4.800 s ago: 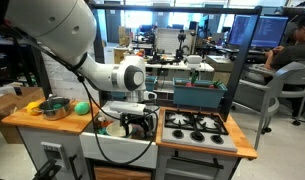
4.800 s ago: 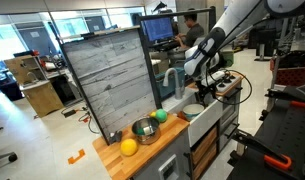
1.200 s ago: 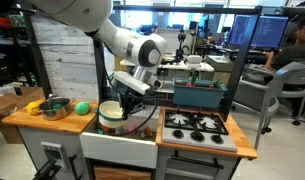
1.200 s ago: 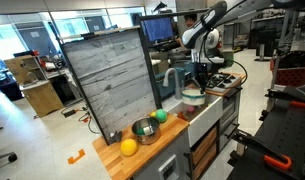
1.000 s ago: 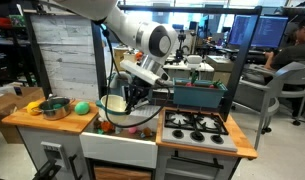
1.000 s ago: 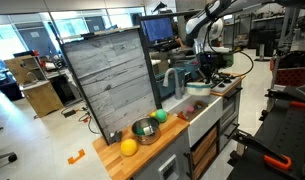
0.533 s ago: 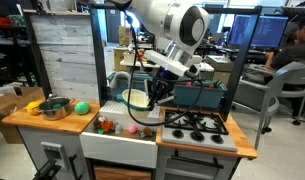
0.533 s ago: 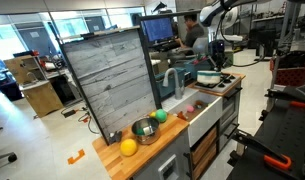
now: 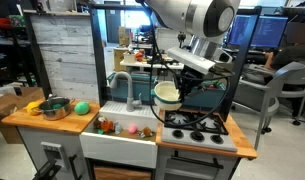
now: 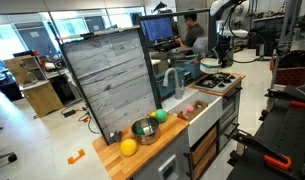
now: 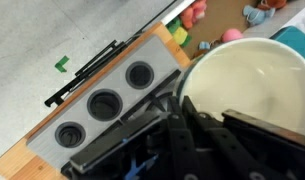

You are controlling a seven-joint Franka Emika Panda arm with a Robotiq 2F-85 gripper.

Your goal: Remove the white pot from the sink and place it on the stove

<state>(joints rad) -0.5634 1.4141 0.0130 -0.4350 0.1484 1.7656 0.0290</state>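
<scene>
Next, my gripper turns and carries the pot away from the sink (image 9: 120, 146), down onto the stove's sink-side burners, then releases it, since the pot still hangs in the air.
The white pot (image 9: 166, 95) hangs in the air above the gap between the sink (image 9: 120, 146) and the stove (image 9: 195, 123), with my gripper (image 9: 176, 88) shut on its rim. In the other exterior view the pot (image 10: 213, 63) is lifted over the stove (image 10: 217, 82), beyond the sink (image 10: 199, 118). The pot's pale inside (image 11: 250, 80) takes up the right part of the wrist view, and my gripper (image 11: 182, 108) clamps its near rim with the dark fingers (image 11: 197, 128) close together.
A tall grey faucet (image 9: 127, 86) rises behind the sink, and small colourful toys (image 9: 130, 129) lie in the basin. On the counter stand a shiny metal pot (image 9: 54, 107) and a green ball (image 9: 82, 107). A grey panel with three dark knobs (image 11: 104, 104) shows below the pot.
The arm has lifted the white pot out of the sink and carried it sideways and upward toward the stove. The grip has closed on the rim.
</scene>
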